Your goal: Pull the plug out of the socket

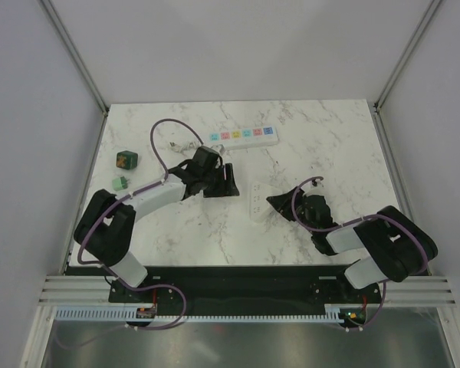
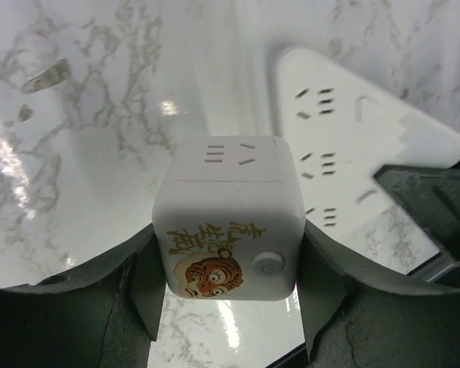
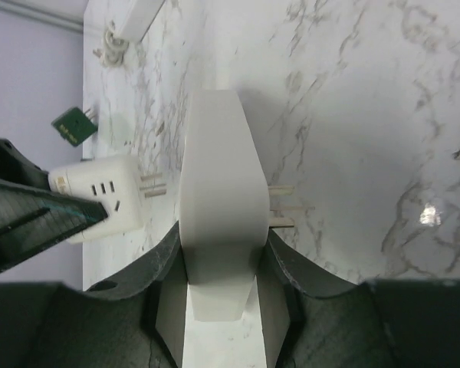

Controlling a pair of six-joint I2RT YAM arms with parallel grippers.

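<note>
The left gripper needs to go outward next, then down, and release the cube (image 2: 230, 222) beyond the plug, where the tabletop is bare to the gripper's left in the top view.
The dark green plug (image 1: 126, 160) with an orange mark lies on the table at far left, apart from the socket. The socket (image 1: 244, 136), a long white strip with pastel outlets, lies at the back. My left gripper (image 1: 230, 185) (image 2: 230, 287) is shut on a white cube (image 2: 230, 222) with a tiger print. My right gripper (image 1: 279, 204) (image 3: 221, 303) is shut on a white block (image 3: 218, 230) (image 1: 259, 201) with socket holes. The cube (image 3: 100, 195) is held just left of the block, its prongs bare and clear of it.
A small bright-green block (image 1: 119, 182) lies near the plug. The strip's cord stub (image 1: 185, 146) curls at its left end. Metal frame posts and grey walls bound the marble table (image 1: 337, 146). The left arm's purple cable (image 1: 157, 146) loops over the table.
</note>
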